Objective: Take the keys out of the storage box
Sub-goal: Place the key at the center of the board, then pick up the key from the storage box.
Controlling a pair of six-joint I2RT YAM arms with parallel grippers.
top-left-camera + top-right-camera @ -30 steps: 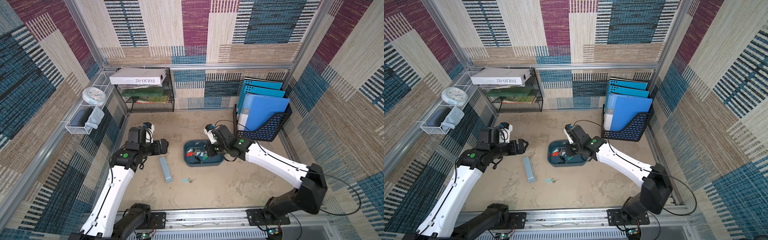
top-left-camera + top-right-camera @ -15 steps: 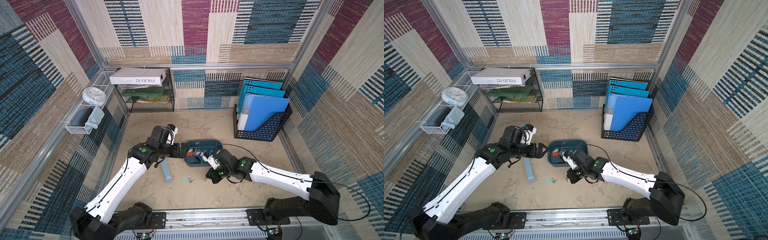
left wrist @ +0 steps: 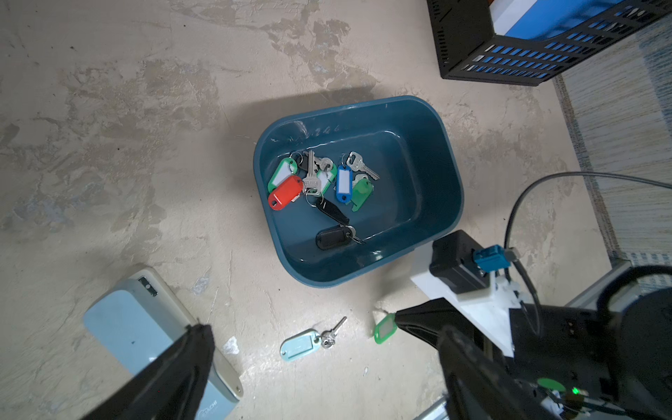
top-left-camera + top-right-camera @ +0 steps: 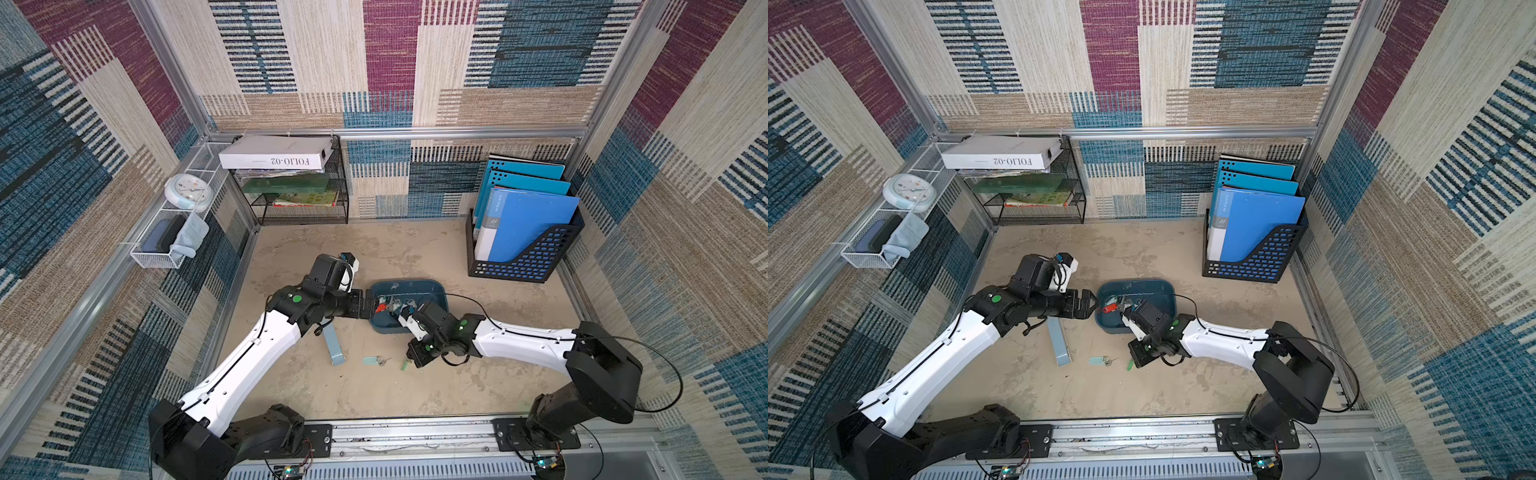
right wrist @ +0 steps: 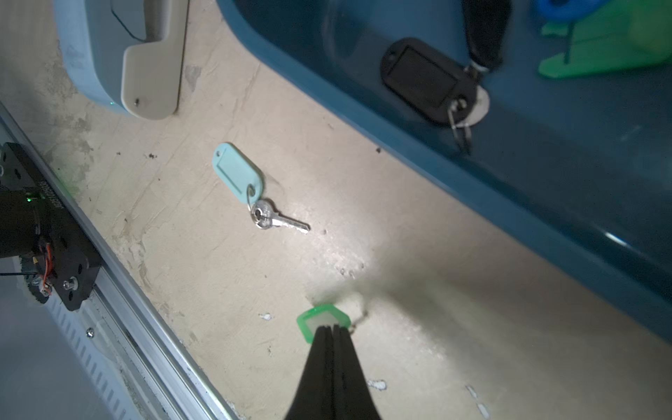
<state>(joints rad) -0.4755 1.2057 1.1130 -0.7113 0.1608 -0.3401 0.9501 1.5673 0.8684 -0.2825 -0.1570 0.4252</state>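
My right gripper lowers the green-tagged key [image 5: 320, 320] onto the bare floor beside the pale teal-tagged key next and lets it go. That spot lies clear outside the box.
The storage box [image 3: 451, 171] is a dark teal tray on the floor, seen in both top views [image 4: 415, 284] [image 4: 1142, 284]. Several keys [image 3: 320, 185] with green, red, blue and black tags lie inside it. A pale teal-tagged key [image 5: 238, 174] lies on the floor in front of the box. My right gripper [image 5: 332, 329] is shut on a green-tagged key [image 5: 320, 320], low over the floor beside the pale teal one [image 4: 372, 360]. My left gripper [image 4: 370, 305] hangs open over the box's left edge, holding nothing.
A long pale blue stapler [image 4: 334, 345] lies on the floor left of the box. A black file holder [image 4: 523, 249] with blue folders stands back right. A black wire rack [image 4: 299, 203] is at the back, and a white wire basket [image 4: 166, 245] hangs on the left wall.
My right gripper has come out of the box to the floor in front, carrying the green-tagged key. My left arm has swung right, up to the box's left edge.
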